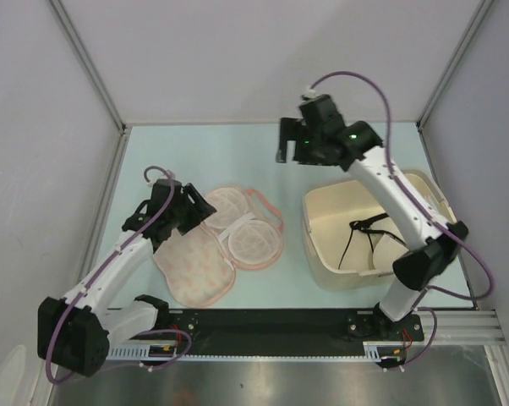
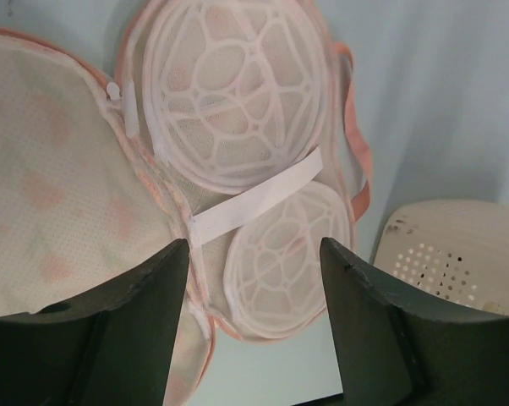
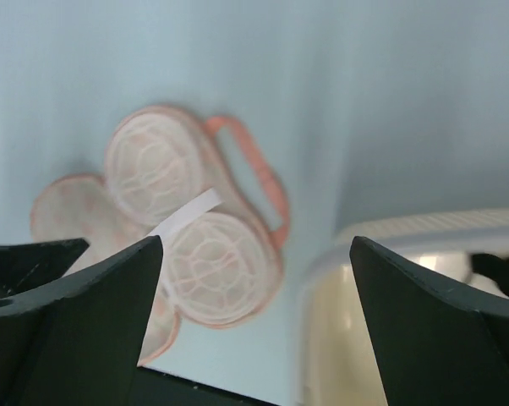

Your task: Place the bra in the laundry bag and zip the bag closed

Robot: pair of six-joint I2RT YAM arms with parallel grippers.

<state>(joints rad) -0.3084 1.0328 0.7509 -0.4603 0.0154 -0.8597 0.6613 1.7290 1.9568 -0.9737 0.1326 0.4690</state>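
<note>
My right gripper is to move next over the basket and down inside onto the black strap's bunched end [image 1: 357, 225] [image 3: 500, 272], because that end of the strap lies uncovered above the basket's pale bottom.
The laundry bag [image 1: 205, 264] lies open on the table at centre left, its peach patterned flap spread toward me and its two white mesh domes [image 1: 253, 241] facing up with a white band across them. My left gripper [image 1: 189, 213] is open and empty just above the bag's left part; in the left wrist view the bag [image 2: 238, 110] fills the space ahead of the left gripper [image 2: 254, 245]. The bra [image 1: 378, 254], cream with black straps, lies in the basket, partly hidden by my right arm. My right gripper [image 1: 286, 145] is open and empty, raised at the back. In the right wrist view the right gripper [image 3: 254, 241] frames the bag [image 3: 195, 254].
A cream plastic basket [image 1: 320, 254] stands at the right and holds the bra; it also shows in the left wrist view [image 2: 457, 254] and the right wrist view [image 3: 424, 228]. White walls close the table on the left, back and right. A black rail runs along the near edge.
</note>
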